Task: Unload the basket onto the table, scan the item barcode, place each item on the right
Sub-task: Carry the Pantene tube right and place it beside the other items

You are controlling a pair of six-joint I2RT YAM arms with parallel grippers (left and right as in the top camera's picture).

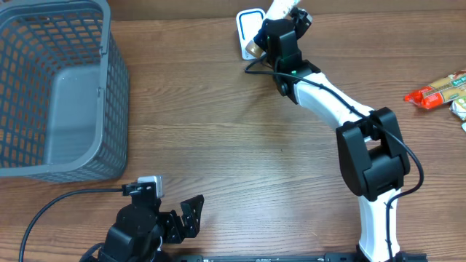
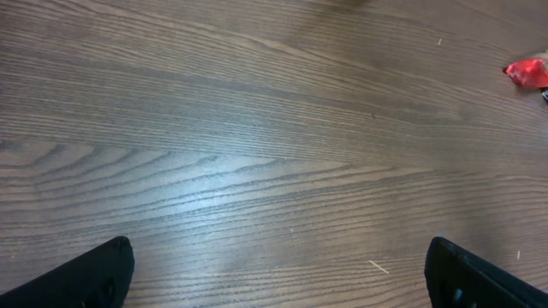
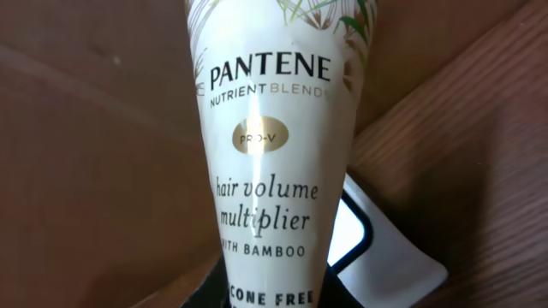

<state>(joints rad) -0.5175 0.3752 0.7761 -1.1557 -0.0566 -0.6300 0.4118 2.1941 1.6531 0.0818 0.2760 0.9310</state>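
Note:
My right gripper will carry the tube (image 1: 281, 9) right in the overhead view to the other packets, lower it there and release it.
The item is a cream Pantene tube (image 3: 274, 128) with black lettering, and my right gripper (image 3: 276, 301) is shut on its lower end. Its printed front faces the wrist camera; no barcode shows. The overhead view has the tube (image 1: 281, 9) at the table's far edge, held by the right gripper (image 1: 279, 30) just over a white scanner (image 1: 246, 28). Behind the tube in the wrist view, the scanner (image 3: 381, 252) shows a black-framed window. My left gripper (image 1: 191, 215) rests near the front edge, open and holding nothing (image 2: 278, 282).
A grey plastic basket (image 1: 116, 87) fills the far left. A red and yellow spaghetti packet and a white and green pack (image 1: 438, 90) lie at the right edge, the spaghetti packet's red end (image 2: 527, 73) showing in the left wrist view. Bare wood lies between the arms.

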